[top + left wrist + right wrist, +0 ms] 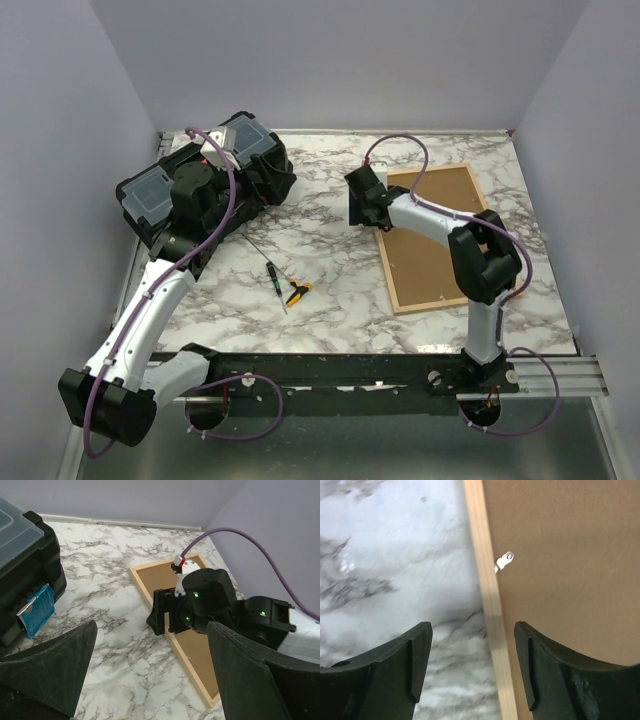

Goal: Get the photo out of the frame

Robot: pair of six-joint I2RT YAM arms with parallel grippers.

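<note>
My right gripper swings back, leftward in the top view to the green-black screwdriver's handle [273,275] next, lowering astride it, as a tab retains the backing board [440,240].
The frame [395,272] lies face down on the right of the marble table, its light-wood rim around a plain brown backing board [440,240]. The photo is hidden. My right gripper [362,212] hangs open over the frame's left rim. In the right wrist view the rim [485,580] runs between the open fingers [540,670], and a small metal retaining tab [504,561] sits on the board's edge. My left gripper [150,680] is open and empty, held above the table near the toolbox. In its view the frame [200,680] lies under the right arm.
A black toolbox [205,195] with clear lids stands at the back left; a blue packet [37,607] sticks out of it. A green-and-black-handled screwdriver [285,285] lies on the table's middle. Walls close in the back and both sides.
</note>
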